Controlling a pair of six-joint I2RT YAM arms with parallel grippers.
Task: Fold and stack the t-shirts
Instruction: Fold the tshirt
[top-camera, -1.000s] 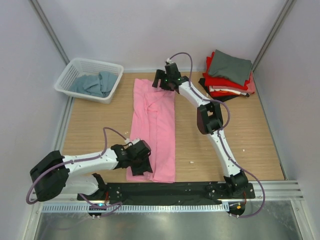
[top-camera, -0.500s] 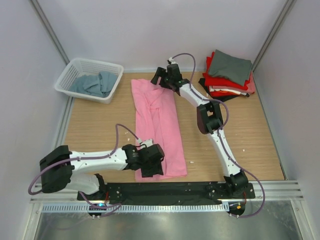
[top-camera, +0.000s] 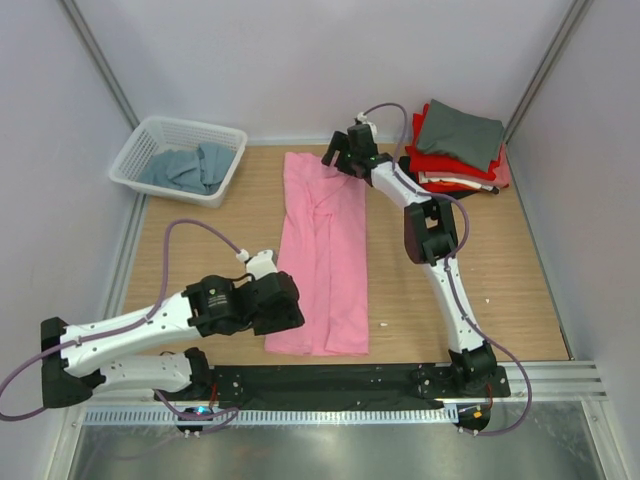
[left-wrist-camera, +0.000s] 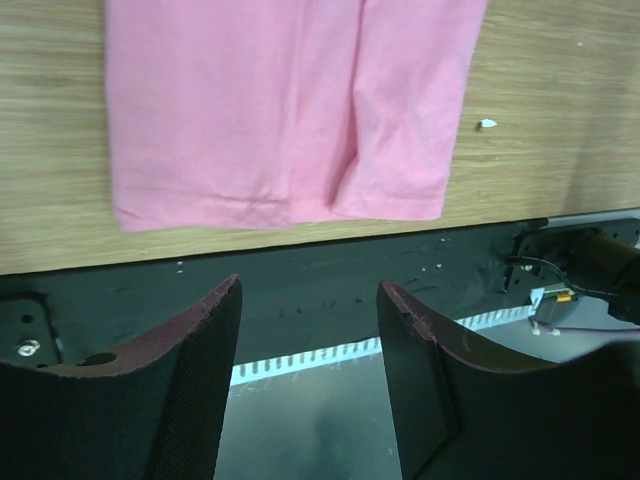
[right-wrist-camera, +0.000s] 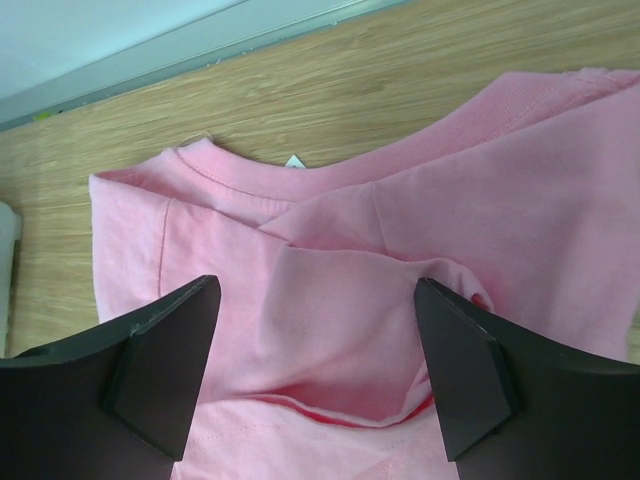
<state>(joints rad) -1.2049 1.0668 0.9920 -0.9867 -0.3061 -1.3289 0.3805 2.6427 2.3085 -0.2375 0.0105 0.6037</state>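
My right gripper should next move back and down to close on the corner of the t-shirt's hem across from my left gripper, as the pink t-shirt (top-camera: 325, 255) lies in a long strip.
The pink t-shirt (top-camera: 325, 255) lies folded into a long strip down the middle of the table, collar at the far end. My left gripper (top-camera: 283, 308) is open and empty beside the shirt's near left corner. In its wrist view the hem (left-wrist-camera: 280, 205) lies beyond the gripper (left-wrist-camera: 310, 292). My right gripper (top-camera: 347, 157) is open, hovering over the collar end. Its wrist view shows the gripper (right-wrist-camera: 318, 292) spread above a bunched fold of the pink shirt (right-wrist-camera: 350, 300). Folded grey (top-camera: 460, 130), red (top-camera: 440, 163) and black shirts are stacked at the far right.
A white lattice basket (top-camera: 150, 135) at the far left holds a crumpled grey-blue shirt (top-camera: 185, 167). The black base strip (top-camera: 330, 380) runs along the near edge, just past the pink hem. Walls close in the table on three sides.
The pink shirt has slid right and lies straighter. My left gripper has come off its near hem and risen straight up. My right gripper has moved right with the collar end.
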